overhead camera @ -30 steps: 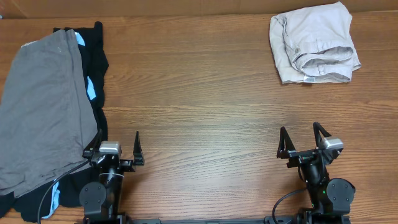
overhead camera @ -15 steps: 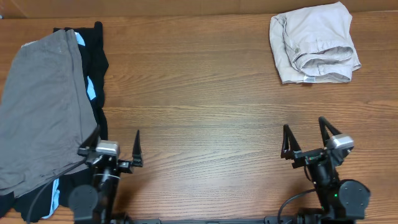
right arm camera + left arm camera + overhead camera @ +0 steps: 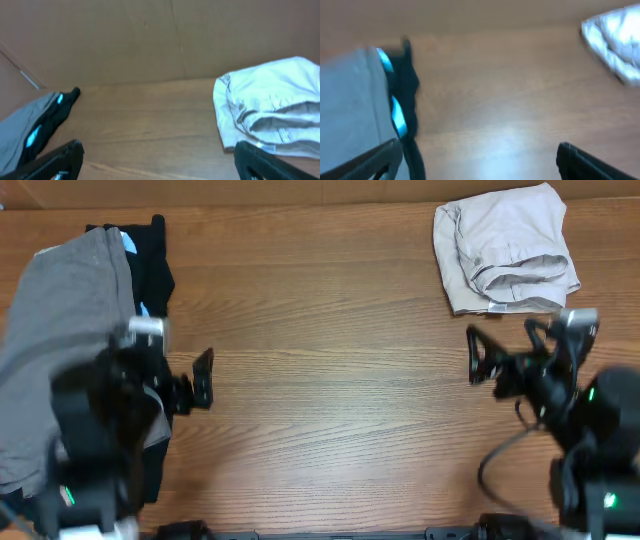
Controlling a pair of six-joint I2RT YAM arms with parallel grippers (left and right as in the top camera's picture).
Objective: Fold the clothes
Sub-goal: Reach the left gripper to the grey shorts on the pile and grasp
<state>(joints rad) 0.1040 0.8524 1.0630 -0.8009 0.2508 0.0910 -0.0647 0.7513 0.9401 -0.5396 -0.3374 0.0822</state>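
Note:
Next, my left gripper moves outward, to the left in the overhead view, and down onto the shorts' edge near their far end (image 3: 120,292) (image 3: 374,92), as the shorts lie uppermost.
The mid-grey shorts (image 3: 55,330) lie spread at the table's left, over a black garment with light-blue stripes (image 3: 150,275). They also show in the left wrist view, the shorts (image 3: 345,110) beside the black garment (image 3: 407,85). A crumpled beige garment (image 3: 505,248) lies at the far right and fills the right of the right wrist view (image 3: 270,112). My left gripper (image 3: 165,380) is open and empty above the shorts' right edge. My right gripper (image 3: 505,360) is open and empty, just short of the beige garment.
The wooden table (image 3: 320,330) runs between the two piles. A brown cardboard wall (image 3: 150,35) stands behind the table's far edge. Both arms are raised above the table's front half.
Both arms have risen from the front edge and moved away from it, the left over the grey shorts, the right toward the beige garment. Both grippers stayed open. The clothes have not moved.

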